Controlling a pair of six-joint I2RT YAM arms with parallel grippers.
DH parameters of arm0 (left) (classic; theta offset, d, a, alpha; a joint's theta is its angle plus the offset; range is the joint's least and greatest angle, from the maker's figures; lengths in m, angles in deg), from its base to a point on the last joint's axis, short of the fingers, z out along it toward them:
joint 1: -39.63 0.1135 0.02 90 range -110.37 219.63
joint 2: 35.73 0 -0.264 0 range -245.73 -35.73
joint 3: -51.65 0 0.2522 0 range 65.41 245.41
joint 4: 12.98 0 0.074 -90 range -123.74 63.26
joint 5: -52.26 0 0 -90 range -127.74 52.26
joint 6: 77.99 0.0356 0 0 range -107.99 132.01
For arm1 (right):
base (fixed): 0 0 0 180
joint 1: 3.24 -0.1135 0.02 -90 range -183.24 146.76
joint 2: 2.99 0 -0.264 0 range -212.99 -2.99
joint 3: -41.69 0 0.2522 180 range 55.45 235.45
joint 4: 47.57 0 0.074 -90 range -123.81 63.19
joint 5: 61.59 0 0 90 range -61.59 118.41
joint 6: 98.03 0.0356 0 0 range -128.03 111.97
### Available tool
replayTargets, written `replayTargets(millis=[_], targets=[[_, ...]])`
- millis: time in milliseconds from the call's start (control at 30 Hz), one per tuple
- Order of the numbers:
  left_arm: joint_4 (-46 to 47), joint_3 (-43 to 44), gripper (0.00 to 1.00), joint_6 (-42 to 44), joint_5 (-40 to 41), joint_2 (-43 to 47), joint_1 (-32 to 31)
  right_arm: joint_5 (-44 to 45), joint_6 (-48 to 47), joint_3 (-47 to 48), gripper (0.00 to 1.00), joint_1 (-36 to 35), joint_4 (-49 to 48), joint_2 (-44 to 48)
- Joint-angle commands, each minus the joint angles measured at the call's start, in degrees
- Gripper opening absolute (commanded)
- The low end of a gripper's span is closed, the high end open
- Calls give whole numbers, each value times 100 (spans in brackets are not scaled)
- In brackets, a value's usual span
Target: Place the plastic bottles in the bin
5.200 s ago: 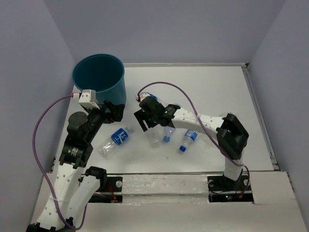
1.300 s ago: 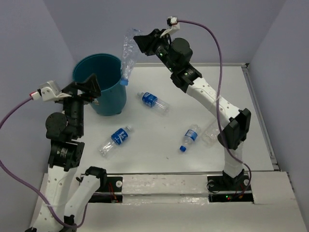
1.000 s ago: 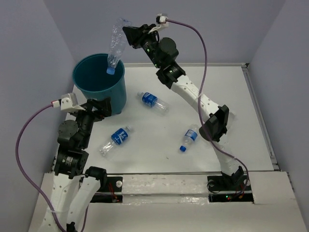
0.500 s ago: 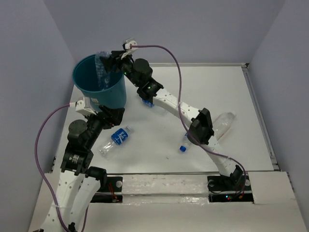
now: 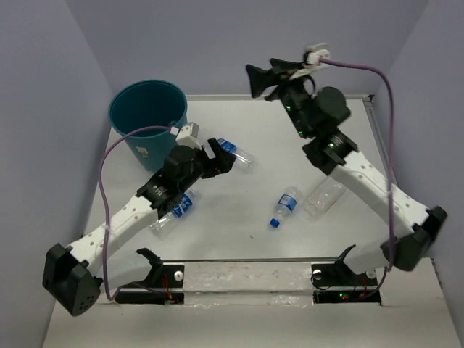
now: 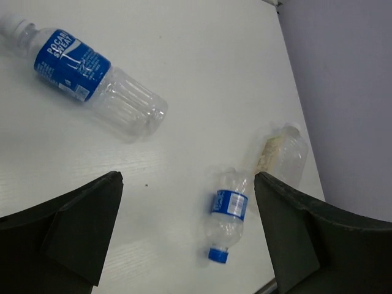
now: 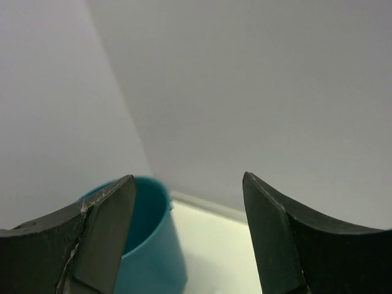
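The bottle is just beyond my left gripper and lies slantwise to its fingers. I will next move my left gripper outward and down onto the blue label of the bottle [image 5: 228, 146] [image 6: 72, 65] and turn its fingers to fit.
The teal bin [image 5: 148, 116] stands at the far left; it also shows in the right wrist view [image 7: 144, 245]. My right gripper [image 5: 254, 80] is open and empty, held high to the right of the bin [image 7: 190, 177]. My left gripper [image 5: 220, 158] is open and empty, hovering over the table [image 6: 187, 177]. A blue-label bottle [image 5: 238, 154] lies just beyond it [image 6: 92, 79]. Another blue-label bottle [image 5: 172, 212] lies under my left arm. A small blue-cap bottle [image 5: 284, 209] lies mid-table [image 6: 228, 220]. A plainer clear bottle [image 5: 324, 196] lies to its right [image 6: 282, 153].
Grey-violet walls close in the white table [image 5: 290, 138] at the back and both sides. A raised rail [image 5: 388, 159] runs along the table's right edge. My left arm [image 5: 130, 214] stretches diagonally across the near left of the table.
The clear bottle my right gripper held over the bin is gone from it; that arm has swung back right, open. My left arm has reached forward over the table toward the bottles.
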Motion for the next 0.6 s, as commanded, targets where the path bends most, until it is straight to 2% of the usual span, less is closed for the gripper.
replayTargets(millis=[0, 100, 167, 267, 400, 567], targets=[[816, 678, 99, -219, 1476, -1037, -257, 480, 296, -1969, 76, 259, 184, 1417], [879, 1108, 99, -464, 2144, -2152, -284, 726, 480, -3086, 77, 320, 730, 2385], [861, 1338, 99, -631, 2424, -2523, -275, 824, 725, -3570, 78, 321, 1063, 3033], [582, 2003, 99, -956, 2533, -3224, -126, 772, 1042, -4527, 82, 321, 1529, 3886], [27, 2804, 99, -1133, 2813, -4035, -38, 508, 1210, -4978, 86, 321, 2224, 4643], [-667, 3614, 99, -1326, 2972, -5081, 138, -45, 1500, -5365, 89, 321, 2436, 4997]])
